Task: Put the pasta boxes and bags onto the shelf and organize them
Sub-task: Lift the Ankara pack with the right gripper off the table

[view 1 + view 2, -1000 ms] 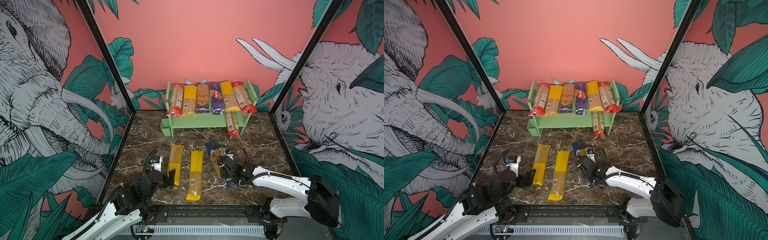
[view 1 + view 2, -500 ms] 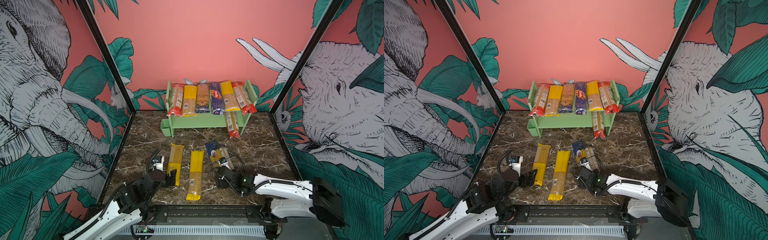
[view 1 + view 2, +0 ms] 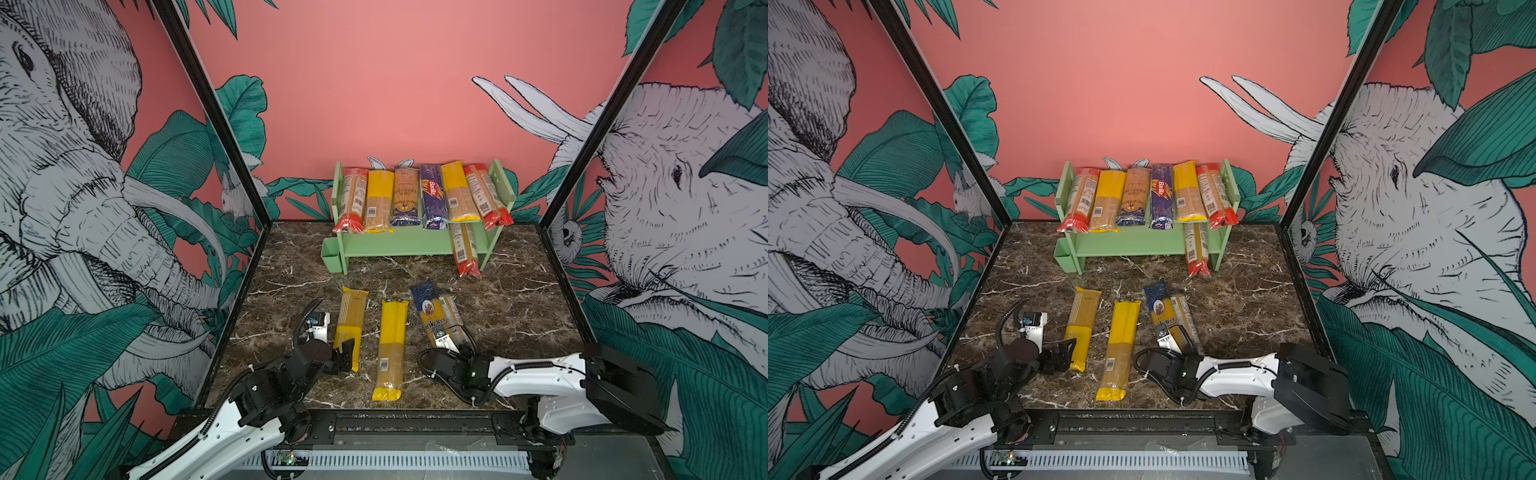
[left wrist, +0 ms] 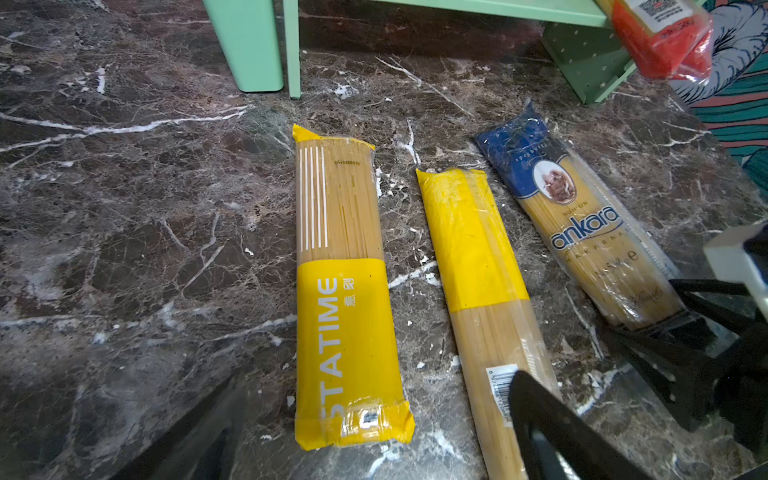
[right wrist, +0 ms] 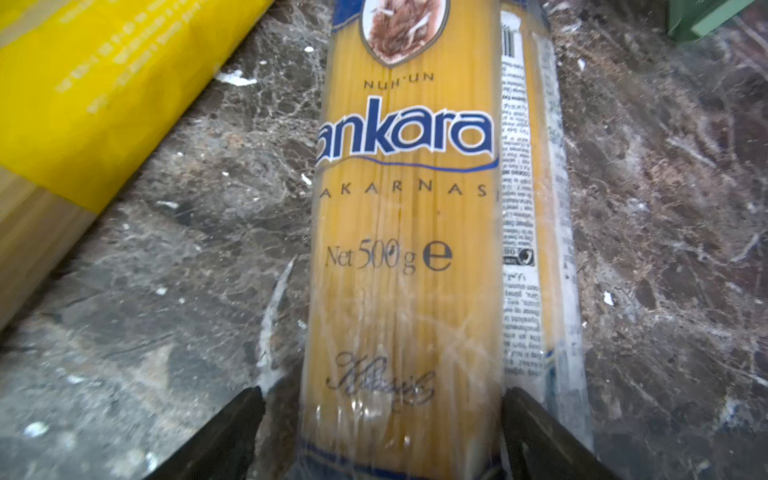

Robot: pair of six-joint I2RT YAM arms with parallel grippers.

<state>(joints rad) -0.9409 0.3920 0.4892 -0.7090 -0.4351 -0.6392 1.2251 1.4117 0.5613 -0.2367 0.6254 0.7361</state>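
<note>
The Ankara packet's near end [image 5: 400, 392] lies between the open fingers, reaching outward. My right gripper eases slightly outward and closes on it next.
The pale green shelf [image 3: 399, 246] stands at the back, with several pasta packets [image 3: 432, 195] side by side on its top board and a red-ended one [image 3: 465, 249] sticking out of the lower board. Three packets lie on the marble: a yellow Pastatime one [image 3: 352, 320], a yellow-topped one [image 3: 391, 345] and a blue-and-yellow Ankara one [image 3: 434, 316]. My left gripper [image 4: 376, 390] is open, its fingers either side of the Pastatime packet's [image 4: 340, 291] near end. My right gripper [image 5: 384, 397] is open astride the near end of the Ankara packet [image 5: 407, 208].
A small green cup [image 3: 332, 257] hangs on the shelf's left leg. Black frame posts and printed walls close in both sides of the marble table [image 3: 519, 307]. A black rail [image 3: 415, 419] runs along the front edge, close behind both arms.
My right gripper has drawn back toward the front edge, uncovering more of the Ankara packet, which still lies flat on the marble. The left arm has barely shifted.
</note>
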